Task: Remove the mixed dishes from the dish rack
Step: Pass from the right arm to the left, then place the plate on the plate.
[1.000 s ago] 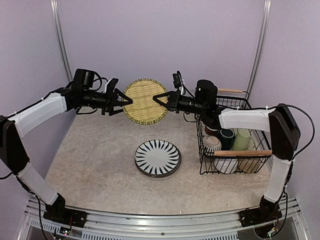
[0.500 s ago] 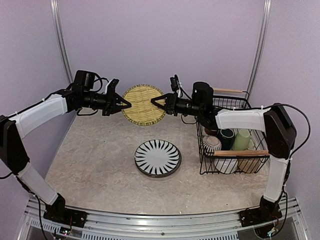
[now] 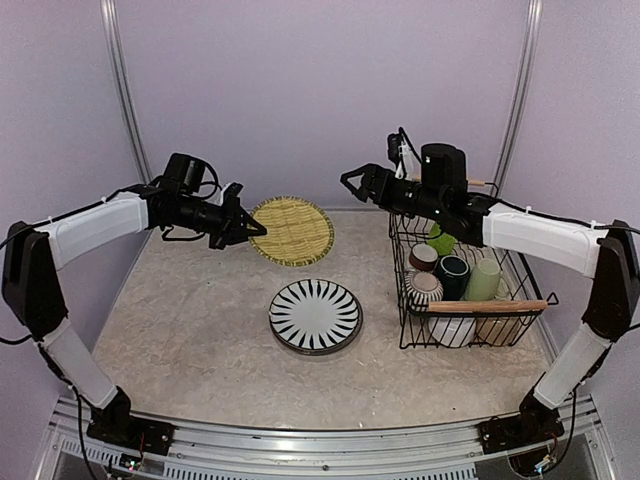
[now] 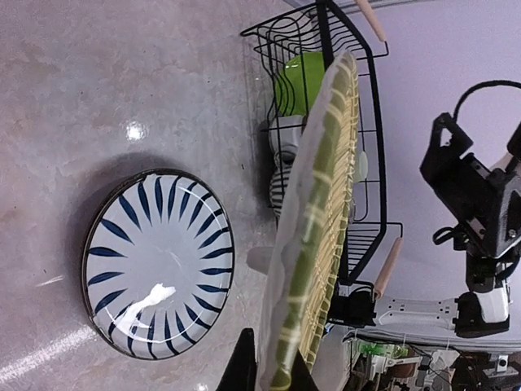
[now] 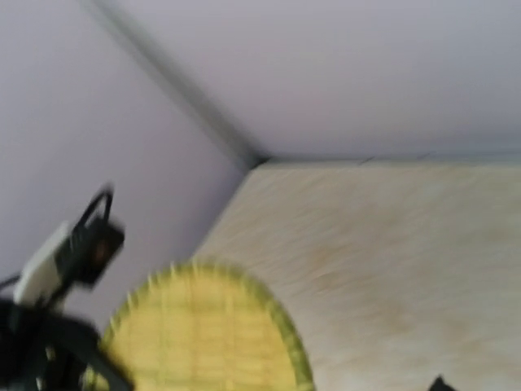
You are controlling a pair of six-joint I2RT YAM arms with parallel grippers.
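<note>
The striped plate's upper side (image 3: 315, 313) lies flat and empty, so I will lower my left gripper next and pull back to release the woven-pattern plate (image 3: 292, 230) there.
My left gripper (image 3: 250, 228) is shut on the left rim of the yellowish woven-pattern plate (image 3: 292, 230), which hangs tilted above the table's back middle. In the left wrist view that plate (image 4: 313, 228) stands edge-on between my left gripper's (image 4: 273, 371) fingers. My right gripper (image 3: 350, 181) is open and holds nothing, up in the air between the plate and the dish rack (image 3: 402, 300). The rack holds a lime-green plate (image 3: 441, 243), a brown-white mug (image 3: 423, 257), a dark teal mug (image 3: 452, 272), a pale green mug (image 3: 485, 280), a striped cup (image 3: 423, 289) and white bowls (image 3: 455, 328).
A black-and-white striped plate (image 3: 315, 316) lies flat on the table's middle, below the held plate. It also shows in the left wrist view, striped plate (image 4: 157, 265). The rack stands along the right wall. The right wrist view is blurred, showing the yellowish plate (image 5: 203, 334) and bare table.
My right gripper opened, let go of the yellowish plate and drew back right toward the rack. My left gripper shut on the plate's left rim and now carries it lower and flatter.
</note>
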